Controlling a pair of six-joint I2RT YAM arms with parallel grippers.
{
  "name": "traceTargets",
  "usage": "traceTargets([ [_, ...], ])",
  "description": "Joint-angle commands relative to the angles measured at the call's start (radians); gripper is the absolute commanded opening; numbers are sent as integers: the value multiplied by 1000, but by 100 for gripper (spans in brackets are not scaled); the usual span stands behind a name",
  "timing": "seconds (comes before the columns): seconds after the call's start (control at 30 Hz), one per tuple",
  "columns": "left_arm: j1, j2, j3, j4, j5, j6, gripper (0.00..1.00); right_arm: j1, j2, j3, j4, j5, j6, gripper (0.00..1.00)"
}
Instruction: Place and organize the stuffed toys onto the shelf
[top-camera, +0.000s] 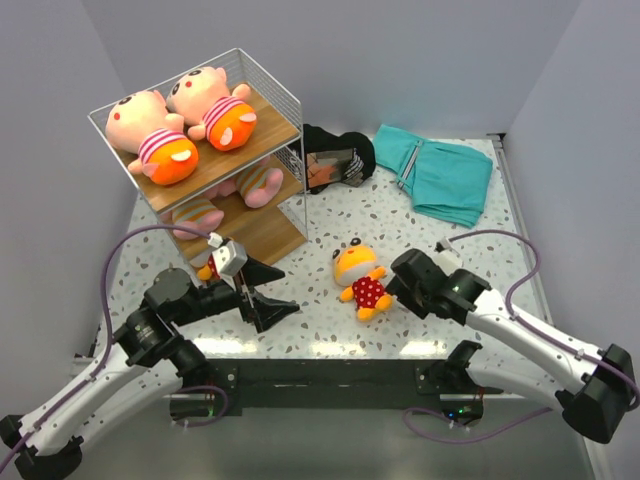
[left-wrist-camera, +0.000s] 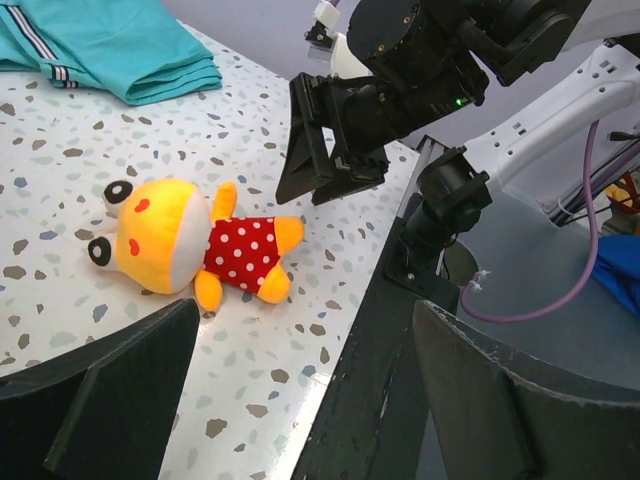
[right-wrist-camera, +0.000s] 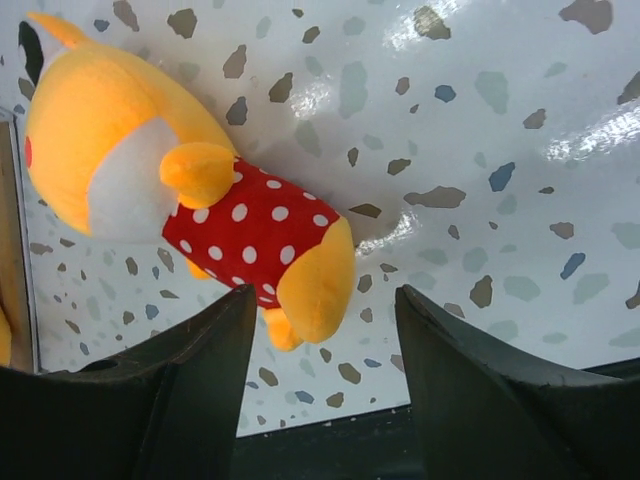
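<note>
The orange-yellow toy's nearer orange leg is below and to the left in the top view, so next I will lower my right gripper's open fingers that way around it.
The shelf (top-camera: 270, 140) stands at the far left. Two pink stuffed toys (top-camera: 150, 140) (top-camera: 215, 105) in striped tops and orange shorts lie on its top board. Two more (top-camera: 255, 182) are partly visible on the lower board. An orange-yellow toy in a red polka-dot outfit (top-camera: 360, 280) lies on the table; it also shows in the left wrist view (left-wrist-camera: 190, 245) and the right wrist view (right-wrist-camera: 190, 200). My right gripper (top-camera: 395, 285) (right-wrist-camera: 325, 330) is open, its jaws just beyond the toy's legs. My left gripper (top-camera: 290, 288) (left-wrist-camera: 300, 400) is open and empty, left of the toy.
A folded teal cloth (top-camera: 445, 170) (left-wrist-camera: 100, 45) lies at the back right. A black bundle (top-camera: 335, 155) lies beside the shelf. A bit of orange and red (top-camera: 207, 270) shows behind my left wrist. The table's dark front edge (top-camera: 330, 375) runs near both grippers.
</note>
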Motion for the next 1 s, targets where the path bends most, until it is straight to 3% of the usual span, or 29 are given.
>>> traceTargets([
  [0.0, -6, -15, 0, 29, 13, -5, 94, 2, 7, 6, -37, 73, 77, 62],
  [0.17, -6, -18, 0, 29, 7, -5, 94, 0, 13, -114, 242, -50, 66, 62],
  [0.3, -6, -13, 0, 26, 5, -5, 94, 2, 87, -200, 354, -91, 84, 58],
  [0.37, -6, -10, 0, 27, 2, -5, 94, 2, 110, -206, 380, -96, 61, 38],
  [0.4, -5, -7, 0, 26, 2, -5, 94, 2, 104, -212, 391, -97, 46, 24],
  [0.43, -6, -6, 0, 26, 4, -5, 94, 2, 90, -214, 403, -99, 26, 4],
  [0.47, -6, -4, 1, 26, 4, -3, 94, 2, 58, -215, 441, -110, -30, 0],
  [0.67, -6, -15, 1, 26, 1, -3, 94, 2, -28, -217, 631, -220, -190, 0],
  [0.97, -6, -12, -2, 33, 11, -5, 94, 57, 117, -188, 868, -348, -166, 0],
])
